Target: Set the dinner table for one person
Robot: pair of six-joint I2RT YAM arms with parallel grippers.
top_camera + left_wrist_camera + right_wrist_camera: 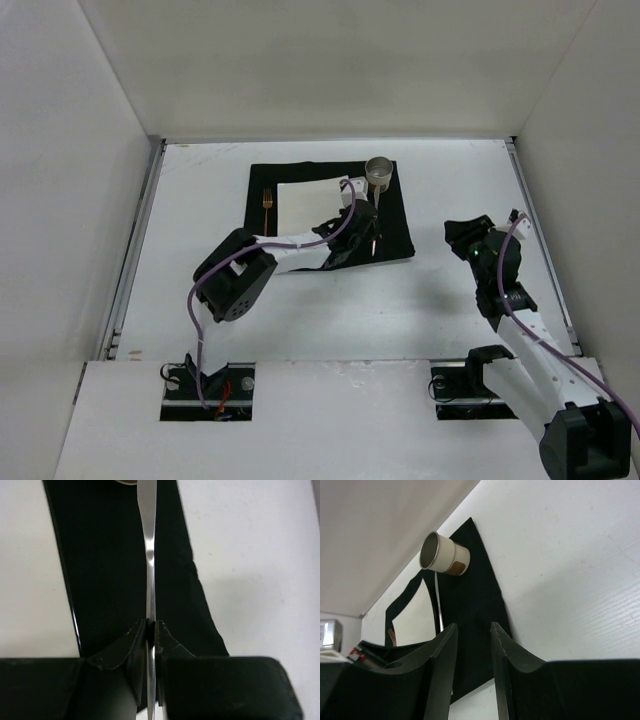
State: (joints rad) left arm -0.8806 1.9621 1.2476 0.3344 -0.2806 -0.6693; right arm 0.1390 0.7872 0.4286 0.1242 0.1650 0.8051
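Note:
Bare mat beside the plate lies below my left gripper. The left gripper lowers outward and toward the plate next, freeing the knife (pixel 150 555) clear of the cup ahead.
A black cloth mat (pixel 395 235) lies on the white dinner table (pixel 420 310). On it are a white square plate (pixel 305 200), a fork (pixel 266 203) left of the plate, and a metal cup (pixel 380 172) at the back right corner. My left gripper (pixel 151 625) is shut on a silver knife (pixel 150 555), held lengthwise over the mat's strip right of the plate; in the top view it (pixel 366 232) is just below the cup. My right gripper (pixel 472 626) is open and empty, off the mat's right side (pixel 462 238). The cup (pixel 445 555) and knife (pixel 438 597) also show in the right wrist view.
White walls edge the table on the left, back and right. The plate's edge (pixel 75 625) runs close to the left of the held knife. Bare table (pixel 260 570) lies right of the mat.

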